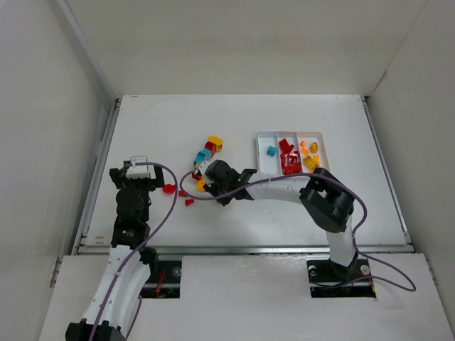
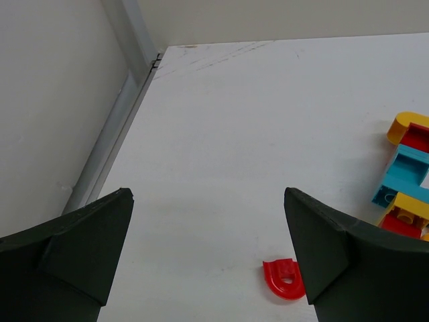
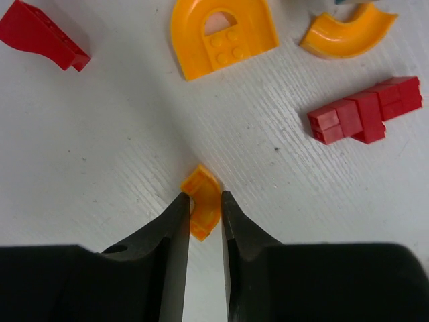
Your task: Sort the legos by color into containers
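Observation:
Orange legos lie in the tray's end section, so next my right gripper will lift the curved orange lego (image 3: pixel 203 186) over that section, to the right in the top view.
My right gripper (image 3: pixel 204 196) is shut on a small orange curved lego (image 3: pixel 203 186) that lies on the white table; a jaw presses each of its sides. From above, this gripper (image 1: pixel 205 182) is low over the loose pile at mid-table. Around it lie a yellow arch (image 3: pixel 221 33), an orange curve (image 3: pixel 347 30), a red brick stack (image 3: pixel 365 111) and a red wedge (image 3: pixel 40 37). The white tray of containers (image 1: pixel 291 133) sits to the right and holds teal (image 1: pixel 271 150), red (image 1: pixel 288 160) and orange (image 1: pixel 311 156) legos. My left gripper (image 2: pixel 208 201) hangs open and empty, with a red arch lego (image 2: pixel 285 278) beside its right finger.
A joined cluster of yellow, red and teal legos (image 1: pixel 210 148) lies behind the right gripper. Small red pieces (image 1: pixel 188 198) lie nearer the front. White walls enclose the table, with a metal rail (image 1: pixel 99 163) along the left edge.

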Motion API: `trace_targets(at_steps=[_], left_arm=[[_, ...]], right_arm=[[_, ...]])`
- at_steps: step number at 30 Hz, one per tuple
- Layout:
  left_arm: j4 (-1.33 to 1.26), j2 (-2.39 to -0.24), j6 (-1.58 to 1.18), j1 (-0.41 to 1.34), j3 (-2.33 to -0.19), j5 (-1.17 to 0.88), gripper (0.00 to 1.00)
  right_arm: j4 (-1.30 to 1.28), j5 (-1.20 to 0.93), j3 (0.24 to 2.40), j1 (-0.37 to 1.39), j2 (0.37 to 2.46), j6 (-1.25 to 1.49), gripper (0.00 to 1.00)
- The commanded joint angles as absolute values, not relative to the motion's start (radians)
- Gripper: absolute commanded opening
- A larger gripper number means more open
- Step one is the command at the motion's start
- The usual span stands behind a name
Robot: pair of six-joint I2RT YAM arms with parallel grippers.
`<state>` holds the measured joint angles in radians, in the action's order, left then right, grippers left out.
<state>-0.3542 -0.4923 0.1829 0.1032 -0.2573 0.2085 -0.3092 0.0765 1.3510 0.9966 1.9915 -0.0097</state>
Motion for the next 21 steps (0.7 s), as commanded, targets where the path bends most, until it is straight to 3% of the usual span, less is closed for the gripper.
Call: trace_targets(at_steps=[1, 6, 13, 17, 21], left_arm=[[-0.394, -0.486, 0.189, 0.1, -0.301, 0.196, 0.94], [-0.394, -0.486, 0.189, 0.1, -0.301, 0.177, 0.94], [-0.385, -0.518, 0.189, 0.081, -0.301, 0.147, 0.94], [-0.376, -0.518, 0.198, 0.063, -0.301, 0.123, 0.94], [-0.376, -0.538, 0.198, 0.044, -0.301, 0.094, 0.94]], right_arm=[[-0.284, 0.121, 1.348, 0.979, 1.89, 0.072, 0.0], [-0.245, 0.141, 1.339, 0.835, 1.746, 0.236, 0.0], [-0.316, 0.215, 1.278, 0.482, 1.586, 0.402, 0.0], [-0.327, 0.181, 1.192, 0.238, 1.552, 0.391, 0.0], [-0.347, 0.206, 1.192, 0.198, 1.618, 0.299, 0.0]])
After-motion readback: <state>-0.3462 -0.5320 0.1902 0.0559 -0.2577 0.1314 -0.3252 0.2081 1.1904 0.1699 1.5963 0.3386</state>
